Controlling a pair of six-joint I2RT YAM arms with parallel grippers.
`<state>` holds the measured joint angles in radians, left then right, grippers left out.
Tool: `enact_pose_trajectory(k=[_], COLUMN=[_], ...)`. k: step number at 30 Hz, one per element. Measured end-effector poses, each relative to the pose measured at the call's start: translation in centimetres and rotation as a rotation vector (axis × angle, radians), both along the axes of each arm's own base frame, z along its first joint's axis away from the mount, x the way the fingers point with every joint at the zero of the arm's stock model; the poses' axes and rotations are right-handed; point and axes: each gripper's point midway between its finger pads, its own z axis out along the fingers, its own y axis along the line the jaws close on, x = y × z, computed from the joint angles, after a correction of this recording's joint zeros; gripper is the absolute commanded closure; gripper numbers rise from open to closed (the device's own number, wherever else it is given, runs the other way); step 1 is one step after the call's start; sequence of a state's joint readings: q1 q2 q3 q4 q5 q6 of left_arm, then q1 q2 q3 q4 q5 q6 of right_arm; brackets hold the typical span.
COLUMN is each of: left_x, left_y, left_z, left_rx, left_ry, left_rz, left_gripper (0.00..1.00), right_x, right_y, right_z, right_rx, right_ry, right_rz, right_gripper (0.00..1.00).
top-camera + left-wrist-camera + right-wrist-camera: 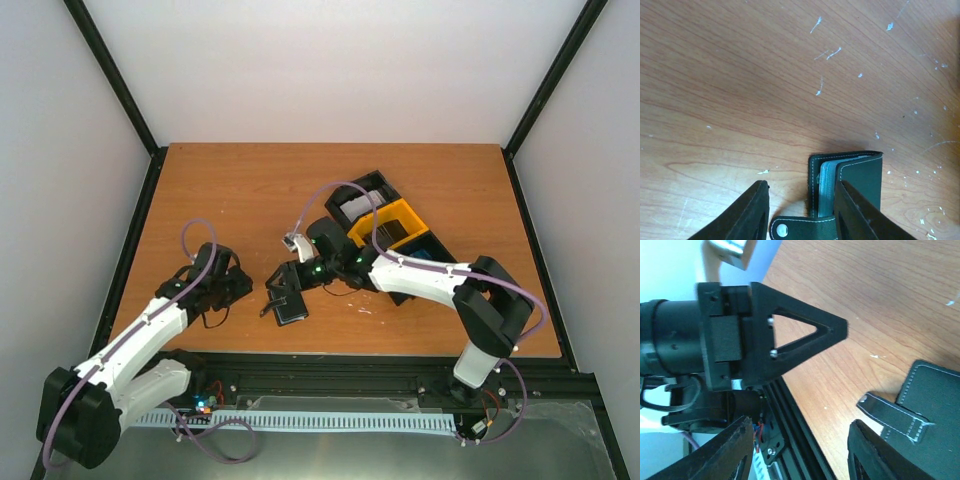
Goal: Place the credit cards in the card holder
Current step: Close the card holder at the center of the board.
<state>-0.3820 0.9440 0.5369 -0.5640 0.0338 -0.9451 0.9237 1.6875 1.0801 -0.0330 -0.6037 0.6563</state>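
Observation:
I will next move my right gripper down and to the right in the top view, onto the card holder's tray-side edge, because the card holder's clasp tab (805,226) sticks out on the opposite side.
The black card holder (291,310) lies on the table, its flap partly raised. In the left wrist view the card holder (860,172) shows a stack of light blue credit cards (829,185) edge-on inside, and its clasp tab (805,226) hangs loose. My left gripper (801,186) is open and stays a little short of the holder; from above, the left gripper (238,285) is to the holder's left. My right gripper (801,424) is open, with the holder (932,405) beside its right finger. From above, the right gripper (285,292) hovers over the holder.
A black-and-yellow tray (402,211) with grey-white cards (356,208) in its far compartment lies behind the right arm. The table's front edge with a black rail (330,368) is close to the holder. The left gripper's finger (790,335) shows in the right wrist view.

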Motion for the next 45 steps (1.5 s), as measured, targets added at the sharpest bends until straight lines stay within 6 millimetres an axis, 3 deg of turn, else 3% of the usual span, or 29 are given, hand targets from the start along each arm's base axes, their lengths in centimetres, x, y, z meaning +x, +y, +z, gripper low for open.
enact_pose_trajectory(k=[4, 11, 14, 18, 25, 30, 35, 39, 45], left_x=[-0.1, -0.3, -1.2, -2.3, -2.5, -2.3, -1.7, -1.5, -1.4], left_y=[-0.9, -5.6, -6.9, -7.1, -6.8, -6.4, -6.6, -7.0, -7.3], left_z=[0.4, 2.2, 0.6, -2.4, -4.4, -5.4, -5.8, -5.7, -5.7], left_rx=[-0.037, -0.230, -0.287, -0.288, -0.250, -0.214, -0.211, -0.237, -0.257], left_ry=[-0.011, -0.076, -0.010, 0.109, 0.163, 0.187, 0.193, 0.187, 0.172], left_rz=[-0.043, -0.280, -0.345, -0.354, -0.361, -0.359, -0.351, -0.359, -0.369], left_gripper=[0.59, 0.50, 0.51, 0.50, 0.48, 0.55, 0.77, 0.88, 0.94], right_x=[0.9, 2.4, 2.2, 2.1, 1.8, 1.9, 1.8, 1.7, 1.5], right_y=[-1.2, -5.0, -5.8, -6.0, -6.1, -5.4, -4.8, -4.2, -3.7], right_z=[-1.8, -7.4, -8.7, -10.5, -12.4, -12.5, -12.4, -12.3, -12.2], right_rx=[-0.091, -0.340, -0.397, -0.445, -0.479, -0.451, -0.421, -0.380, -0.297], right_ry=[0.005, 0.053, 0.070, 0.096, 0.126, 0.136, 0.145, 0.163, 0.211], right_rz=[-0.070, -0.192, -0.199, -0.198, -0.182, -0.165, -0.147, -0.124, -0.088], right_gripper=[0.51, 0.49, 0.49, 0.49, 0.49, 0.51, 0.51, 0.51, 0.50])
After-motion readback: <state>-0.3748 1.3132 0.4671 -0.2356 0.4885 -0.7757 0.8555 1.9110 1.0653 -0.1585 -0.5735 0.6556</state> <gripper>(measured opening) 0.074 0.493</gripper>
